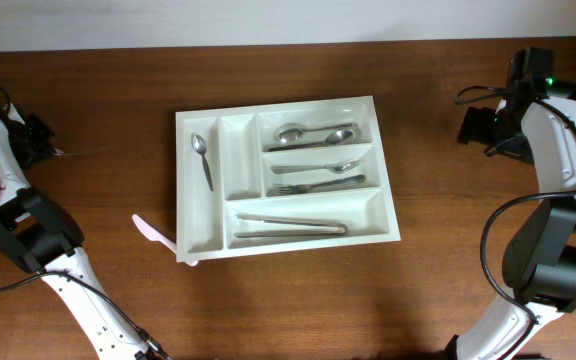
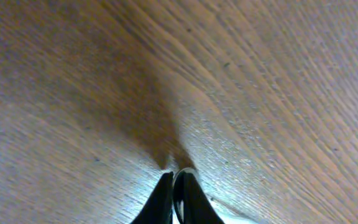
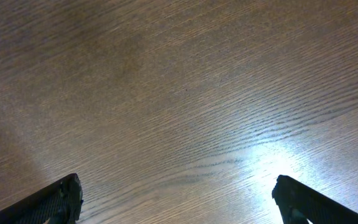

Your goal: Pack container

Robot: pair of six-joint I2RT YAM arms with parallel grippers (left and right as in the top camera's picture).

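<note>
My left gripper lifts, turns, moves right in the overhead view and releases the utensil in the upright slot holding a spoon (image 1: 209, 150) next, since the slot has room.
The container (image 1: 200, 240), a white cutlery tray, lies in the middle of the table in the overhead view. One upright slot holds a spoon (image 1: 202, 158); the other is bare. The long slots hold spoons (image 1: 313, 134), a spoon and fork (image 1: 318, 176), and long utensils (image 1: 290, 225). My left gripper (image 1: 48, 150) is at the far left, away from the tray, shut on a thin metal utensil (image 1: 86, 152). In the left wrist view its fingers (image 2: 174, 177) pinch a silvery edge (image 2: 184, 171) just above the wood. My right gripper (image 1: 473, 128) is open and empty at the far right (image 3: 176, 193).
A pink flat object (image 1: 148, 228) pokes out from under the tray's front left corner. Bare wooden table (image 1: 88, 250) surrounds the tray. A white wall runs along the far edge.
</note>
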